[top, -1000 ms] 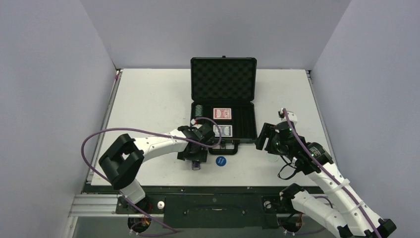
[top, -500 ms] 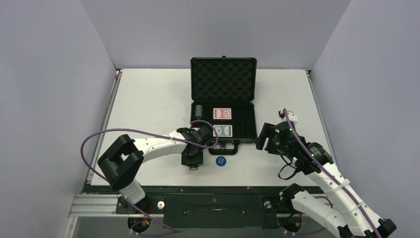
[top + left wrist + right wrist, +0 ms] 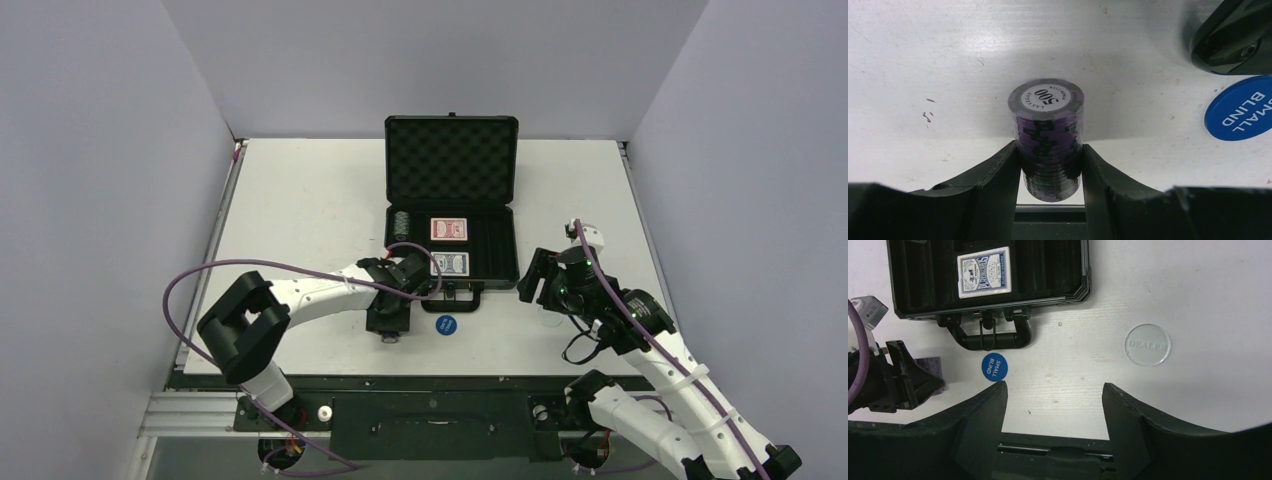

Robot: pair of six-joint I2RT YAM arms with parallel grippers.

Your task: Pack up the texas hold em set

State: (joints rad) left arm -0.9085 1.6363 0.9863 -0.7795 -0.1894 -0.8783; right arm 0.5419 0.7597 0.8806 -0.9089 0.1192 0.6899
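The end slot of the tray is bare before the chip row (image 3: 400, 222). My left gripper will lift the stack, carry it outward, lower it into that slot and let go of it.
The black case (image 3: 516, 205) lies open mid-table, with a red deck (image 3: 449, 229), a blue deck (image 3: 450, 263) and a dark chip row (image 3: 400, 222) in its tray. In front of it, my left gripper (image 3: 1050, 150) is shut on a purple chip stack (image 3: 1048, 125) that lies on its side on the table; both fingers press its sides. A blue "small blind" disc (image 3: 1243, 107) lies just right of it. My right gripper (image 3: 1054, 387) hangs open over bare table right of the case. A clear "dealer" disc (image 3: 1147, 344) lies beyond its right finger.
The case handle (image 3: 990, 340) sticks out toward the near edge, between the blue disc and the case. The foam-lined lid (image 3: 452, 160) stands up at the back. Grey walls close in the table on three sides.
My left gripper's jaws have closed from wide apart onto the purple chip stack, after turning a little over it. The right arm has barely shifted.
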